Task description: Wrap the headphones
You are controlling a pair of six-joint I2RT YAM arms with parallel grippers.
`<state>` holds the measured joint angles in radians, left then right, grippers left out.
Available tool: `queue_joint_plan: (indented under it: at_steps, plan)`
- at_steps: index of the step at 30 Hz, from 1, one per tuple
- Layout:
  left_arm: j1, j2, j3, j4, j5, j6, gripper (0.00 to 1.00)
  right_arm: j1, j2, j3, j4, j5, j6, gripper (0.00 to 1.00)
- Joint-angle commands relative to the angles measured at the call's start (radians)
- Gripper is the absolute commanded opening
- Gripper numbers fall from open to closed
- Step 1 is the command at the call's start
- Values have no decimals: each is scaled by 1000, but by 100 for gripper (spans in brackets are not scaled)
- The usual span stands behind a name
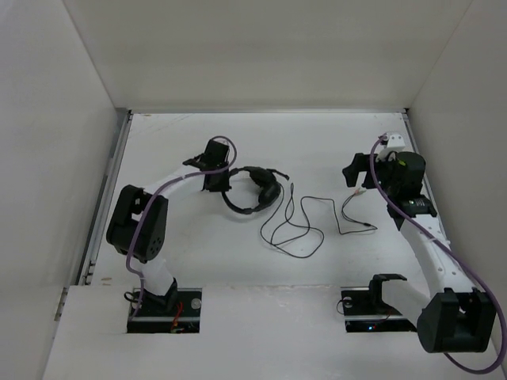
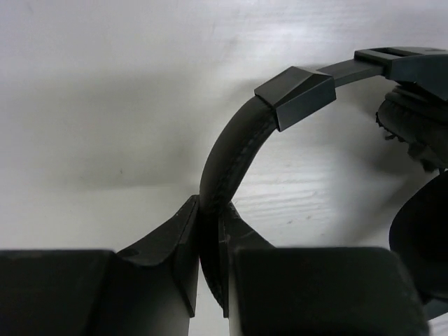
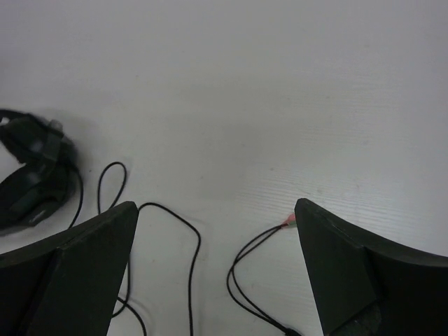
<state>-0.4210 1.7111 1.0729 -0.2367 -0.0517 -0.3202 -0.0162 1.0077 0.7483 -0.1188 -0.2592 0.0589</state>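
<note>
I will move my right gripper to the left in the top view next and close it on the cable (image 1: 283, 194) (image 3: 81, 187) well below the headphones once my left gripper has lifted them, because the cable is to the right gripper's left in the top view.
The black headphones (image 1: 255, 190) lie mid-table, earcups folded together. Their thin black cable (image 1: 295, 229) runs right in loose loops to its plugs (image 1: 360, 192). My left gripper (image 1: 215, 176) is shut on the headband (image 2: 234, 150), which passes between my fingertips in the left wrist view; an earcup (image 2: 413, 119) shows at the right edge. My right gripper (image 1: 360, 176) is open and hangs above the cable's plug end. In the right wrist view the pink and green plug tips (image 3: 288, 223) lie just inside my right finger (image 3: 350, 266), and the headphones (image 3: 31, 182) sit at far left.
White walls enclose the table on three sides. A metal rail (image 1: 107, 190) runs along the left edge. Thick purple arm cables (image 1: 432, 237) trail along both arms. A raised white ledge (image 1: 261, 317) spans the near edge around the arm bases.
</note>
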Motion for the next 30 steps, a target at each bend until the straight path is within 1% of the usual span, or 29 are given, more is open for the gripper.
queue_joint_plan:
  at_steps: [1,4,8,14,19,24,30]
  plan:
    - [35,-48,221,-38,61,21,0,72,23,63,57,-116,24,100]
    - [66,-42,338,-87,110,17,0,153,63,103,61,-176,41,100]
    - [83,-47,441,-111,180,18,0,239,123,196,64,-192,84,100]
    - [83,-38,567,-128,249,41,0,334,256,377,137,-215,203,100]
    - [98,-27,679,-139,311,30,0,414,382,538,174,-216,251,100]
    - [130,-27,769,-154,358,7,0,440,459,608,202,-215,254,100]
    - [179,-8,860,-184,400,-14,0,440,482,640,220,-219,262,100]
